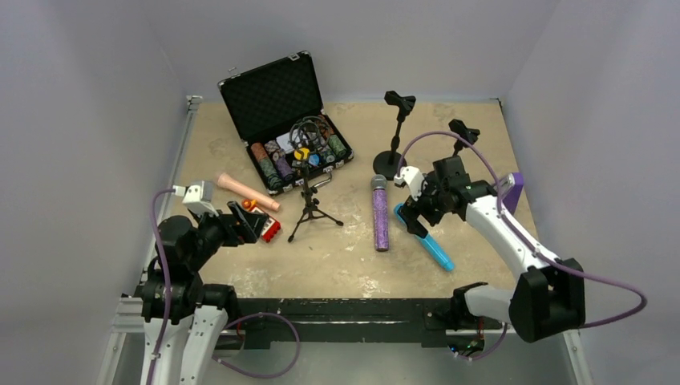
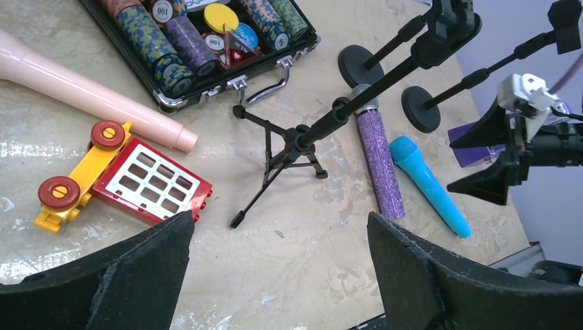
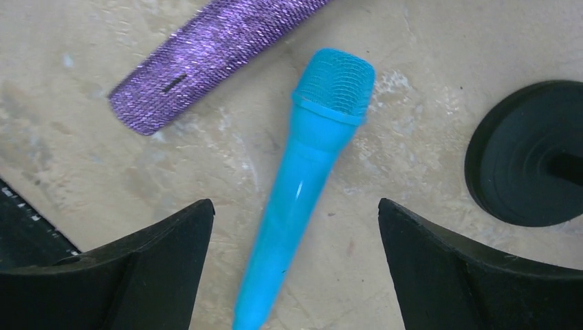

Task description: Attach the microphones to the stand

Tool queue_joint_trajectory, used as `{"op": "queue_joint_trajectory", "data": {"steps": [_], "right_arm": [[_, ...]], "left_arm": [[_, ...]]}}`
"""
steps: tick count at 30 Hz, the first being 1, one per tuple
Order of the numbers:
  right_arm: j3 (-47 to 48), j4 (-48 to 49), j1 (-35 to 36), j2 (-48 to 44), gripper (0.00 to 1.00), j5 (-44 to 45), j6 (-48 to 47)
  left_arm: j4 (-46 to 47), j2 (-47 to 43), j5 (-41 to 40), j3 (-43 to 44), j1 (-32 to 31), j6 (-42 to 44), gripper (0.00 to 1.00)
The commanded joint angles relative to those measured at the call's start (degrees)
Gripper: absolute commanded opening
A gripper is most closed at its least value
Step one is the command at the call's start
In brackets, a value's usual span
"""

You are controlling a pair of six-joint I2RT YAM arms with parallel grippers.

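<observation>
The handle runs between my right gripper's open fingers, so it should next lower onto the handle's wide end [image 3: 313, 152] beside the blue microphone's head and close.
The bright blue microphone [image 3: 309, 172] lies flat on the table. My right gripper [image 3: 294, 203] hangs over its handle, open, one finger on each side and neither touching it; from above this gripper [image 1: 413, 216] covers part of the blue microphone's [image 1: 433, 247] handle. The glittery purple microphone [image 1: 380, 215] lies just left of it. Further left, the peach-pink microphone [image 1: 248, 192] rests beside the case. A black tripod stand [image 1: 309, 204] holds the table's middle. Two round-base stands [image 1: 394, 140] rise at the back. My left gripper [image 2: 278, 218] is open and empty, near the red block [image 2: 151, 182].
An open black case [image 1: 281, 112] of poker chips sits at the back left. A yellow toy with red wheels [image 2: 75, 172] lies against the red block. A purple box [image 1: 513, 191] stands by the right edge. One stand's round base [image 3: 529, 155] is close to the right finger.
</observation>
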Motion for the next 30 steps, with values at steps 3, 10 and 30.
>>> {"op": "queue_joint_trajectory", "data": {"steps": [3, 10, 30], "right_arm": [[-1.7, 9.9, 0.2, 6.7, 0.86, 11.5, 3.2], [-2.4, 11.3, 0.2, 12.7, 0.83, 11.5, 4.7], [2.6, 5.7, 0.4, 21.6, 0.45, 8.0, 6.4]], "left_arm": [[1.5, -0.4, 2.0, -1.2, 0.3, -1.8, 1.00], [2.2, -0.4, 2.7, -1.8, 0.3, -1.8, 1.00], [13.2, -4.0, 13.2, -5.4, 0.3, -12.4, 1.00]]}}
